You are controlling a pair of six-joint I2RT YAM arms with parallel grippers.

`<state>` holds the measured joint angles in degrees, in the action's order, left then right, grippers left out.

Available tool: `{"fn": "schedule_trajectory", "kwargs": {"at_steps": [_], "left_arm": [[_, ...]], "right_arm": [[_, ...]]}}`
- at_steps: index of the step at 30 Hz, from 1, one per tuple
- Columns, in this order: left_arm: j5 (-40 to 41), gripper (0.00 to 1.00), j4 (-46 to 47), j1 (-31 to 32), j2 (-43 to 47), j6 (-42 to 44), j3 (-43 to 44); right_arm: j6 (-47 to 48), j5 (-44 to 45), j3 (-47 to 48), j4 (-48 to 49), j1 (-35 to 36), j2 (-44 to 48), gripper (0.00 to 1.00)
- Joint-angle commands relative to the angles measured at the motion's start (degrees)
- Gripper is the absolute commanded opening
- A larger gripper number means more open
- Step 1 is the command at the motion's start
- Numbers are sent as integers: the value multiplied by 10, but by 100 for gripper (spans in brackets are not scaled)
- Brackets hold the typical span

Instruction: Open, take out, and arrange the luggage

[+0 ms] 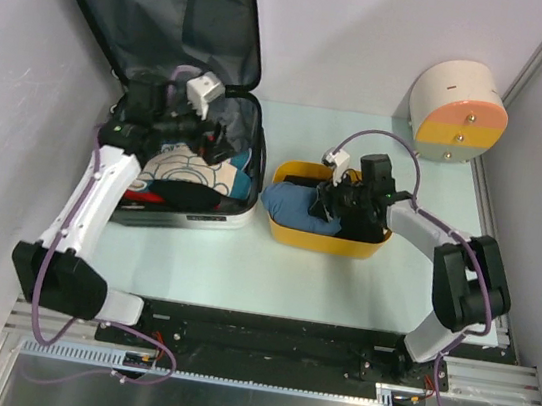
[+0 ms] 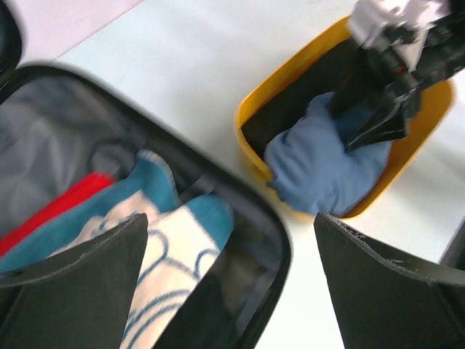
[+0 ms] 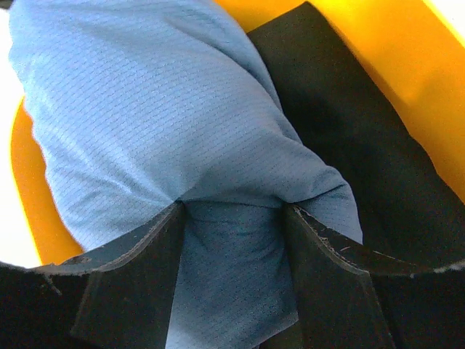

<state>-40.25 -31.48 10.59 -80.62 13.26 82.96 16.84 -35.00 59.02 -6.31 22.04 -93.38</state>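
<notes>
The patterned garment's teal end is uncovered near the luggage's rim, so the robot's left gripper will next turn and go down into the luggage (image 1: 189,214), onto the cream-and-blue patterned garment (image 1: 222,175) next to its teal end.
The luggage (image 1: 189,214) lies open at the back left, its lid (image 1: 166,17) leaning on the wall. Inside lie a cream-and-blue patterned garment (image 1: 180,165) (image 2: 167,262), teal cloth (image 2: 149,185) and a red item (image 2: 58,207). My left gripper (image 1: 221,143) (image 2: 231,225) hovers open and empty over the suitcase's right rim (image 2: 276,240). My right gripper (image 1: 325,203) (image 3: 234,218) is inside the yellow basket (image 1: 326,241), opening around a fold of a light blue garment (image 3: 145,109) (image 2: 320,167). The garment rests on black cloth (image 3: 349,131).
A round cream-and-orange drawer box (image 1: 457,113) stands at the back right by the wall. The yellow basket (image 2: 251,116) sits just right of the suitcase, with a narrow strip of pale table between them. Walls close in on the left and right.
</notes>
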Motion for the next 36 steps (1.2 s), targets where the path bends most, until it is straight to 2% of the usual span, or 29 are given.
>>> {"fn": "schedule_trajectory", "kwargs": {"at_steps": [1,5,10,15,16,21,29,32,33,35,36], "left_arm": [[76,100,-57,-48,50,93,-67],[123,99,-124,-60,43,141,-68],[163,99,-160,-60,20,224,-43],[194,97,-175,-20,-30,321,-15],[201,96,-175,1,-35,364,-17],[220,97,-174,47,-121,436,24],[257,96,-171,59,-231,503,81],[257,85,-171,59,-247,511,92],[254,72,-171,59,-245,519,88],[250,53,-171,58,-234,525,84],[250,38,-171,58,-230,527,78]], "right_arm": [[11,12,21,0,10,-64,61],[6,2,22,-17,8,-51,64],[-31,-17,24,-64,-2,9,81],[-75,-36,39,-76,-18,81,91],[-83,-38,42,-75,-22,102,92],[-98,-35,44,-75,-26,137,94],[-101,-23,45,-78,-40,156,94],[-94,-25,44,-73,-40,160,94],[-92,-26,44,-72,-40,160,94],[-88,-31,46,-70,-40,161,94],[-84,-32,47,-68,-40,160,93]]}}
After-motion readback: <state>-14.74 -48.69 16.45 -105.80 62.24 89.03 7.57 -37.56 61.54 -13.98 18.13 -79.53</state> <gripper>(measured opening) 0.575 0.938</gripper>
